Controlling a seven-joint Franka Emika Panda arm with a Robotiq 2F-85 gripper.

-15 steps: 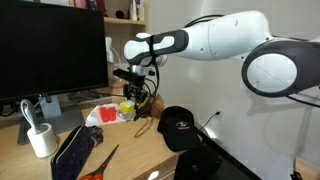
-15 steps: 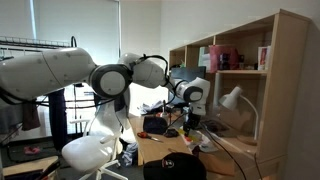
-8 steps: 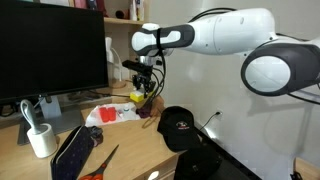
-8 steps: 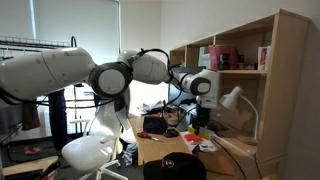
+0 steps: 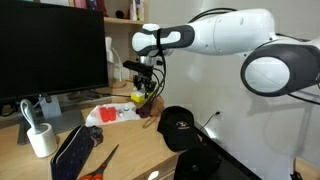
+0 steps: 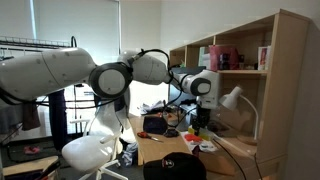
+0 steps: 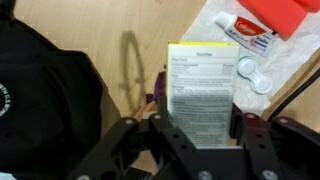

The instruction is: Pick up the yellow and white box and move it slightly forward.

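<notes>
My gripper is above the spot (image 5: 151, 114) (image 7: 145, 98) on the desk between cap and white paper towel, so next it needs to go down toward the black cap and let go of the box there.
My gripper (image 7: 197, 128) is shut on the yellow and white box (image 7: 200, 88), a flat box with yellow edges and a white printed face. It holds the box in the air above the wooden desk (image 7: 120, 60). In an exterior view the gripper (image 5: 143, 92) hangs over the back of the desk with the yellow box (image 5: 139, 98) between its fingers. In an exterior view (image 6: 197, 117) the gripper is small and the box is hard to make out.
A black cap (image 5: 181, 126) lies on the desk near the gripper, also in the wrist view (image 7: 45, 95). A white packet with red print (image 5: 112, 114) lies beside it. A white cup (image 5: 41, 139), a monitor (image 5: 50, 50) and a dark object (image 5: 75, 150) stand nearer the front. Shelves (image 6: 235, 60) rise behind.
The gripper rose and moved toward the back of the desk with the box in it between a second ago and half a second ago. It has moved only a little since.
</notes>
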